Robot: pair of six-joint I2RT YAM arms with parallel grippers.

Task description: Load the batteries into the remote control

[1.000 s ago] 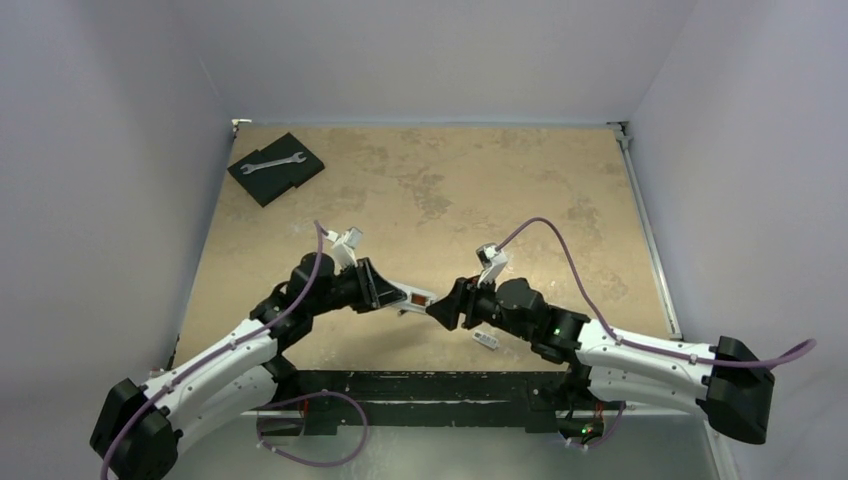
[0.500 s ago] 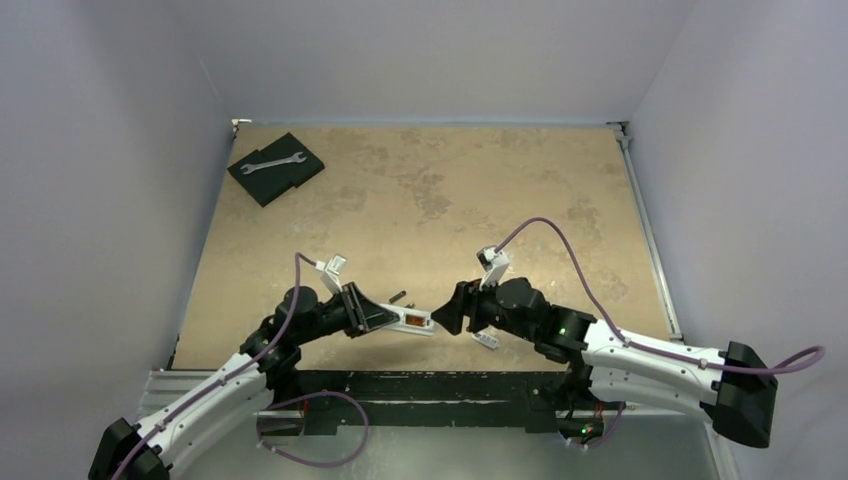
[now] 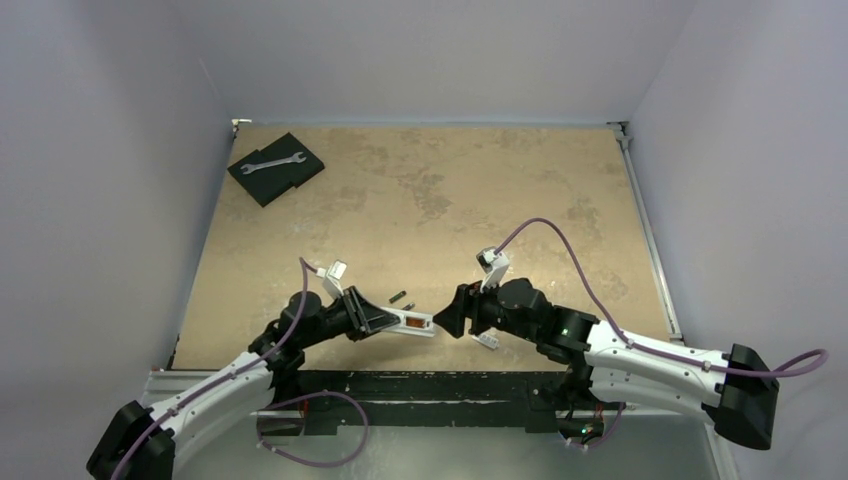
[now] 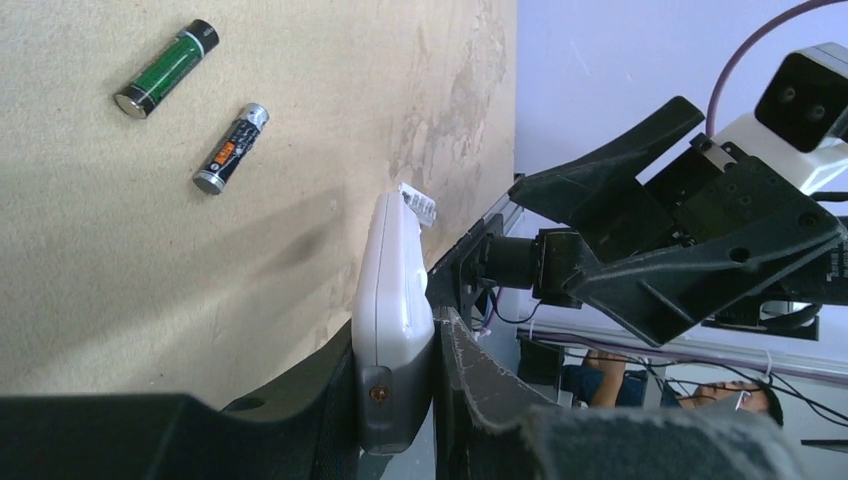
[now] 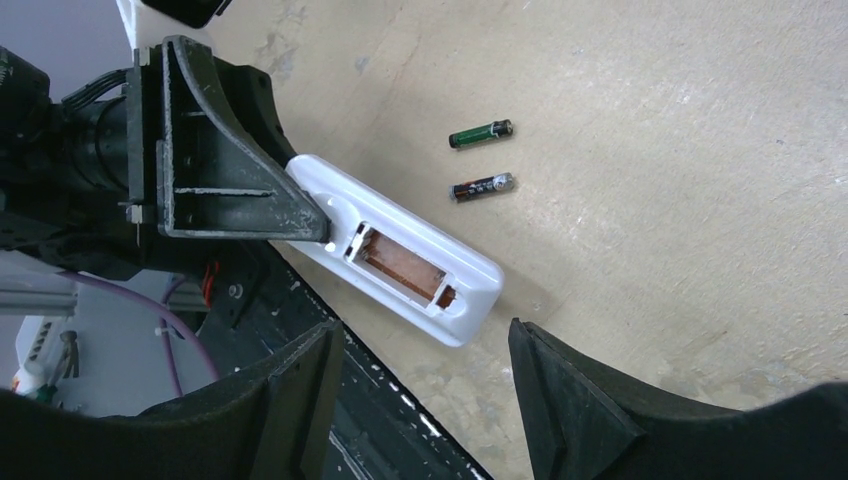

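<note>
My left gripper lowers the remote [image 5: 400,262], still held clear of the bare tabletop below, down flat beside the batteries next and releases it.
My left gripper [image 3: 388,320] is shut on one end of the remote control [image 3: 416,322], a slim white bar held just above the table near its front edge. The remote [image 5: 400,262] shows its orange-lined bay, open and empty. Seen edge-on in the left wrist view, the remote [image 4: 392,300] is pinched between both fingers of the left gripper [image 4: 395,332]. Two batteries lie loose on the table just beyond it, one green [image 5: 480,134] and one black [image 5: 482,187], also the green [image 4: 166,69] and the black [image 4: 230,148]. My right gripper [image 3: 447,320] faces the remote's free end; the right gripper [image 5: 425,338] is open and holds nothing.
A small white cover piece [image 3: 486,341] lies on the table under my right wrist. At the far left corner a wrench [image 3: 272,161] rests on a black pad [image 3: 295,176]. The table's black front edge [image 3: 420,382] runs just below both grippers.
My left arm has carried the remote down and toward the front edge, uncovering the batteries behind it. The right gripper shifted slightly nearer and opened a little wider.
</note>
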